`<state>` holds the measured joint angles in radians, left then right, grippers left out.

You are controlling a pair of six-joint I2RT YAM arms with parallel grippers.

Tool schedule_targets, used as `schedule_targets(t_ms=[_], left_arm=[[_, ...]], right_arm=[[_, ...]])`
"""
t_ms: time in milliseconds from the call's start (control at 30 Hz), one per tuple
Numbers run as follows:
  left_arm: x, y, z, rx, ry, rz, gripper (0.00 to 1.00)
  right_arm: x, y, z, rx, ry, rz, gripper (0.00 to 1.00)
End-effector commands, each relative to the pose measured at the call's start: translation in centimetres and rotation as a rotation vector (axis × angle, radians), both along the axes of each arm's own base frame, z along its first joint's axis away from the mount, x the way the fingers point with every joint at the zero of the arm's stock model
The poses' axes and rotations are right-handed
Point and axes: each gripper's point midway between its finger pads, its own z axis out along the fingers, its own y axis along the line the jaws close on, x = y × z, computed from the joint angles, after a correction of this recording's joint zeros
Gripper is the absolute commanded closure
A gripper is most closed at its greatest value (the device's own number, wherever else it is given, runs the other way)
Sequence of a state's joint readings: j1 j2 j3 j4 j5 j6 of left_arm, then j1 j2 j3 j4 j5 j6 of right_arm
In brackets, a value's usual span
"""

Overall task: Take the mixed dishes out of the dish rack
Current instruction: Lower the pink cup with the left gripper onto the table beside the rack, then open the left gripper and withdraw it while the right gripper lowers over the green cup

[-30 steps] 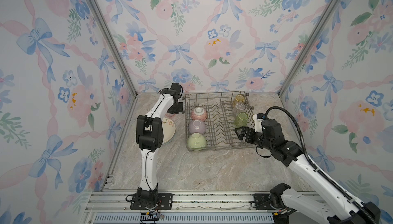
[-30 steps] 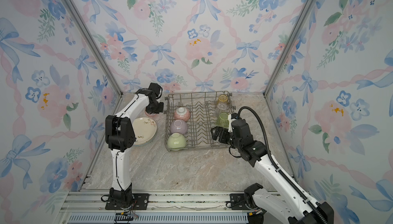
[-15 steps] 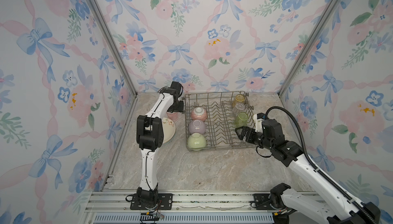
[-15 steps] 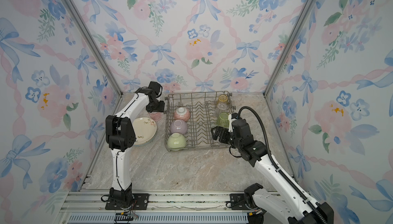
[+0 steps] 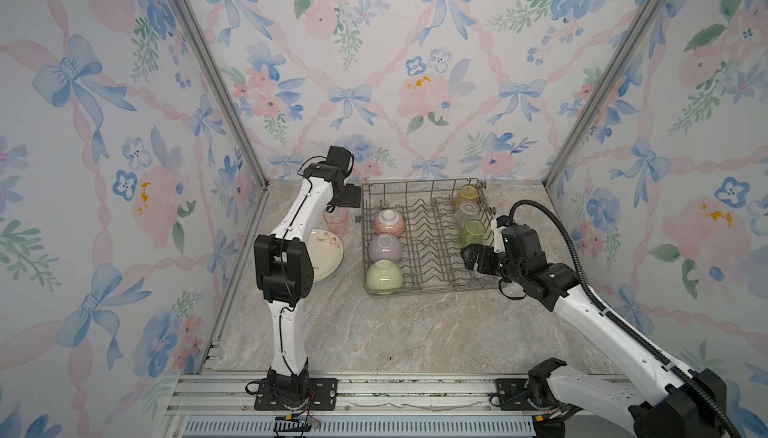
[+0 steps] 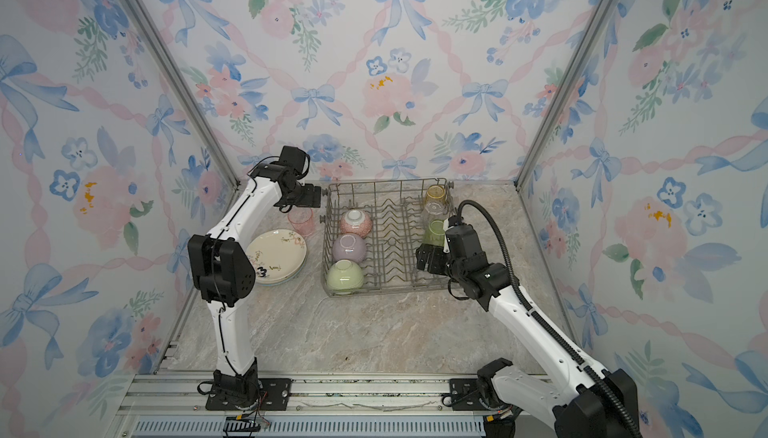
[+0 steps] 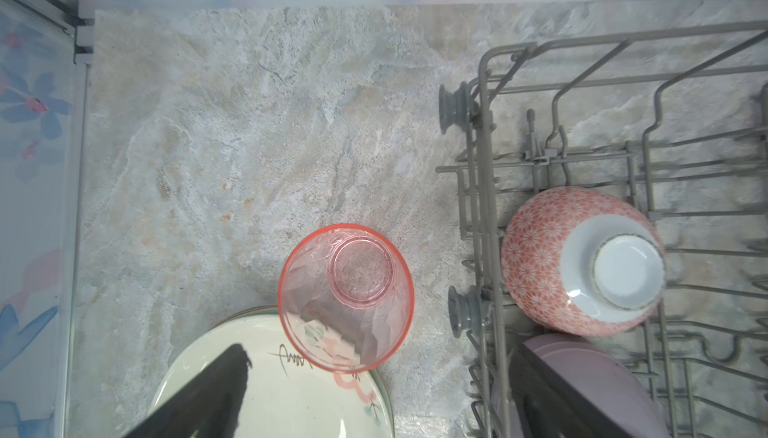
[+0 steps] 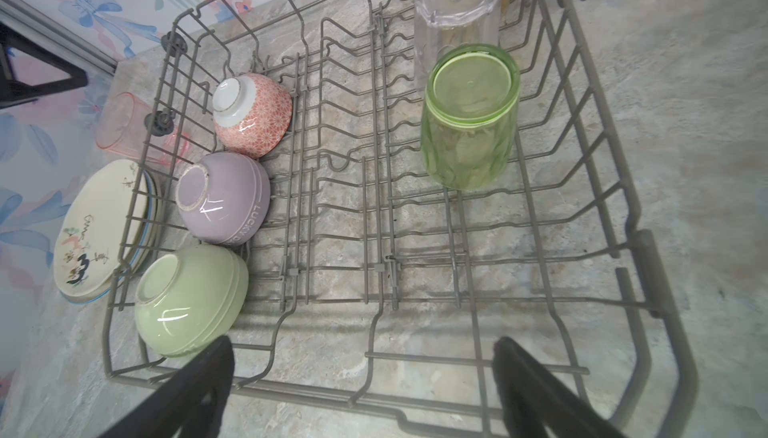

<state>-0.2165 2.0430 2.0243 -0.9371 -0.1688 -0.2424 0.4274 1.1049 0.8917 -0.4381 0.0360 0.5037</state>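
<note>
I will bring my open right gripper outward and down around the sides of the upturned green tumbler (image 5: 473,230) (image 8: 469,129), because it is the nearest in the row of tumblers.
The grey wire dish rack (image 5: 432,289) (image 6: 386,289) holds three upturned bowls along its left side: pink (image 5: 388,221), lilac (image 5: 385,247) and green (image 5: 384,276). Three upturned tumblers, amber (image 5: 468,196), clear (image 5: 467,211) and green (image 8: 469,115), stand on its right side. A pink tumbler (image 7: 347,296) (image 5: 336,221) stands upright on the table left of the rack, behind stacked plates (image 5: 328,253) (image 7: 266,394). My left gripper (image 5: 351,201) (image 7: 380,346) hangs open above the pink tumbler, touching nothing. My right gripper (image 5: 473,257) (image 8: 361,344) is open and empty over the rack's front right corner.
Floral walls close in the marble table (image 5: 374,332) on three sides, with metal corner posts (image 5: 216,82) at the back. The rack has small wheels (image 7: 453,109) on its side. The pink tumbler stands near the back left corner.
My left gripper has opened and let go of the pink tumbler, which now stands free on the table. The right arm has moved slightly to the left and back.
</note>
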Motion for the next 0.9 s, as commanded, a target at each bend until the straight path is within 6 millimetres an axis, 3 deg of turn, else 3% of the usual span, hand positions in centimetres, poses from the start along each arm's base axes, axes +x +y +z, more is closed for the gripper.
schedule_targets(t_ms=[0, 200, 367, 633, 867], left_arm=[[-2.0, -0.5, 2.1, -0.016, -0.029, 0.017, 0.02], [-6.0, -2.1, 5.2, 0.013, -0.093, 0.005, 0.02], [-9.9, -4.2, 6.8, -0.005, -0.13, -0.049, 0.02], [-15.7, -6.4, 7.7, -0.172, -0.268, -0.134, 0.02], [-20.7, -9.0, 7.6, -0.261, -0.307, -0.254, 0.02]], right_arm=[[1.4, -1.3, 0.0, -0.061, -0.002, -0.034, 0.01], [3.9, -1.2, -0.5, -0.091, 0.037, -0.016, 0.01], [6.5, -2.0, -2.1, -0.164, 0.11, -0.046, 0.07], [9.9, -1.8, -5.1, -0.218, 0.199, -0.058, 0.11], [10.7, -2.3, -8.3, -0.29, 0.277, -0.071, 0.13]])
